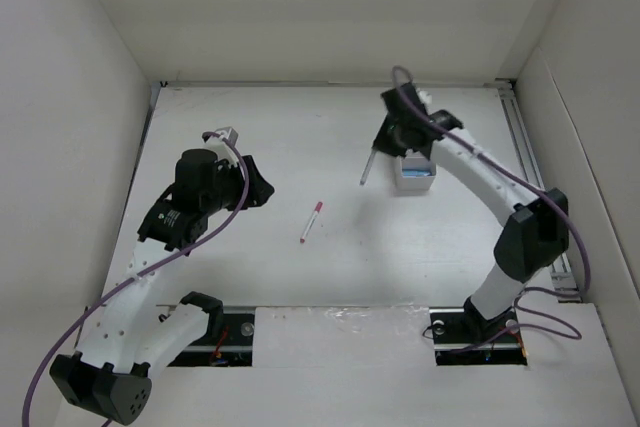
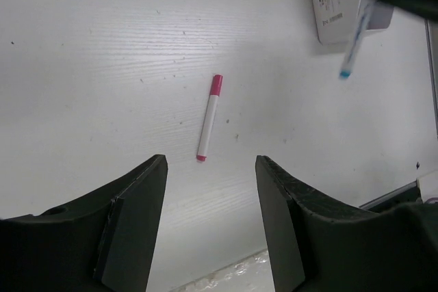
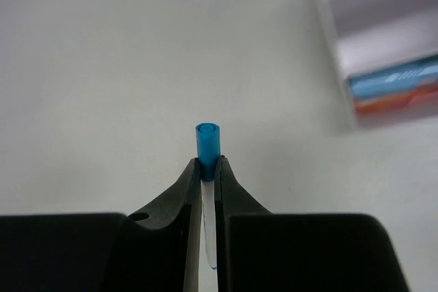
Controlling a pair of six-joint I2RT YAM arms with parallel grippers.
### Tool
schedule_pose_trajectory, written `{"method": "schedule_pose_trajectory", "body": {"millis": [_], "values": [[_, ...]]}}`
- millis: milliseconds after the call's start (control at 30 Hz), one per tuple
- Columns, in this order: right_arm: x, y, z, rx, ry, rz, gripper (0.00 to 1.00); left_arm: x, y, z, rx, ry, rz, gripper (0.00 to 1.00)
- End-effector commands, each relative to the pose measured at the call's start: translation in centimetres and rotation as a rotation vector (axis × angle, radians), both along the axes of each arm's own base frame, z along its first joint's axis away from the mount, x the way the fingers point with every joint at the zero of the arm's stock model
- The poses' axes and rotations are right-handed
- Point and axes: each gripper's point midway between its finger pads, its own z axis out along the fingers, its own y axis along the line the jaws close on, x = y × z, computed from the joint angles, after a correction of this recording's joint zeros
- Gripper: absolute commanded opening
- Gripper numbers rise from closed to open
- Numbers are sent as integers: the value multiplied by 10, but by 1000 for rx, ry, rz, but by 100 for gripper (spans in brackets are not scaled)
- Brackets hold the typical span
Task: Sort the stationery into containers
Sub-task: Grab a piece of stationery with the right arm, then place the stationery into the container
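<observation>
The robot's right gripper will next go to the right in the top view, over the box's empty middle section (image 3: pixel 380 9), and release the white pen with the blue cap inside.
A thin white pen with pink ends (image 1: pixel 311 221) lies alone mid-table; it also shows in the left wrist view (image 2: pixel 209 117), ahead of my open, empty left gripper (image 2: pixel 211 189), which hovers left of it in the top view (image 1: pixel 258 190). My right gripper (image 3: pixel 207 169) is shut on a white pen with a blue cap (image 3: pixel 208 143). In the top view this pen (image 1: pixel 367 169) hangs tilted just left of the white divided box (image 1: pixel 414 174). The box (image 3: pixel 383 52) holds blue and orange pieces (image 3: pixel 397 87). From the left wrist the held pen (image 2: pixel 355 35) is in front of the box (image 2: pixel 339 1).
White walls enclose the table on the left, back and right. A metal rail (image 1: pixel 535 157) runs along the right edge. The arm bases sit in cut-outs at the near edge (image 1: pixel 330 332).
</observation>
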Motion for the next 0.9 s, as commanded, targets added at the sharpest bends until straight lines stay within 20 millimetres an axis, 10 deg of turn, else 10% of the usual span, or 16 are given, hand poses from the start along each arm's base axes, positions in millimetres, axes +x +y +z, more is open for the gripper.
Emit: {"method": "schedule_pose_trajectory", "body": {"millis": [0,300,867], "values": [[49,-69,73,-12,-199,-190,4,1,-6,4,-24,-22,-22,51],[87,-184,124,-182,-453,-607,1,5,-7,7,-23,-20,-22,51],[100,-194,76,-384,-458,-781,0,14,-13,-3,-11,25,-42,51]]}}
